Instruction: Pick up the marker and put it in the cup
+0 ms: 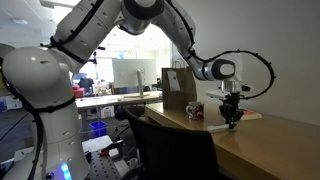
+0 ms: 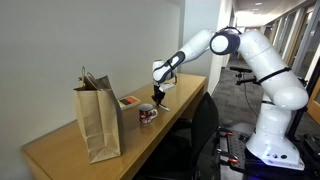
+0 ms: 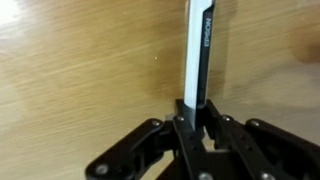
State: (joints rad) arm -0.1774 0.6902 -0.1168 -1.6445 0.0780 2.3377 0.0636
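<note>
The robot's gripper should lift the low-held marker, carry it toward the paper bag and let it go over the cup's opening, because the cup stands between the gripper and the bag.
In the wrist view my gripper is shut on the marker, a slim white stick with a dark side strip that runs from my fingertips toward the top of the frame, over the wooden table. In both exterior views the gripper hangs low over the table. The cup, a small red-and-white mug, stands on the table just beside and below the gripper; it also shows next to the bag in an exterior view. The cup is not in the wrist view.
A tall brown paper bag with handles stands on the wooden table, also seen in an exterior view. A flat red-and-white item lies near the wall. A dark chair back stands at the table's edge.
</note>
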